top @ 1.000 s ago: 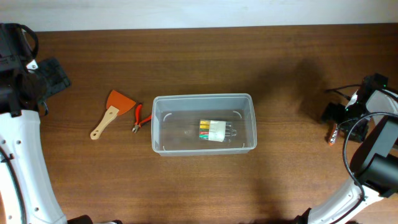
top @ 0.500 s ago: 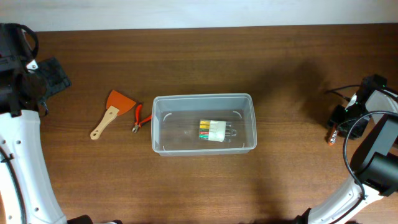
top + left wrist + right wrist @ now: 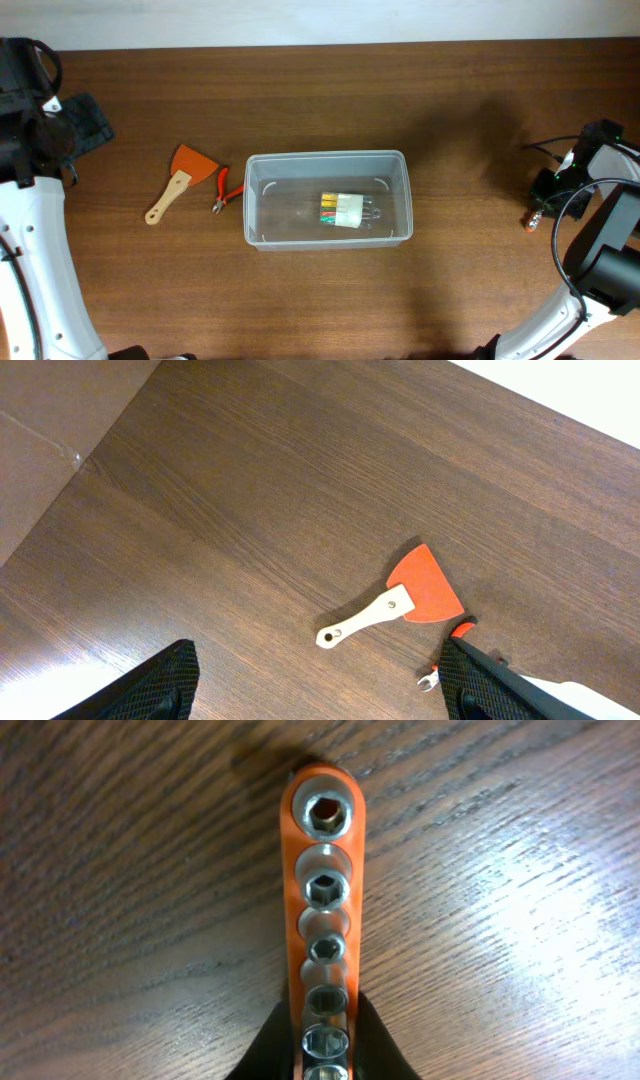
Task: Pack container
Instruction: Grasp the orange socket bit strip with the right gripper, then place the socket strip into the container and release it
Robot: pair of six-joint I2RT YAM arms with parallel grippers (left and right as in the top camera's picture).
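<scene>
The right gripper lifts, carries the bar across and drops it along the bundle's far side in the tub (image 3: 341,181) next, since the tub's bare bottom shows there.
The container (image 3: 325,156), a clear plastic tub, sits mid-table with a white-banded bundle of coloured pieces (image 3: 345,211) inside. At the far right my right gripper (image 3: 325,1020) is shut on an orange rail of steel sockets (image 3: 325,890), its black fingers pressed against both sides of the rail's near end. In the overhead view that rail (image 3: 536,218) lies on the wood by the right gripper (image 3: 542,200). My left gripper (image 3: 318,670) hangs open above bare wood at the far left, holding nothing.
An orange scraper with a wooden handle (image 3: 185,175) and small red-handled pliers (image 3: 224,190) lie just left of the tub. Both also show in the left wrist view, the scraper (image 3: 420,588) ahead and the pliers (image 3: 448,650) by the right finger.
My right gripper's jaws have closed from wide open onto the socket rail. The left arm, the tub and the other tools have not moved.
</scene>
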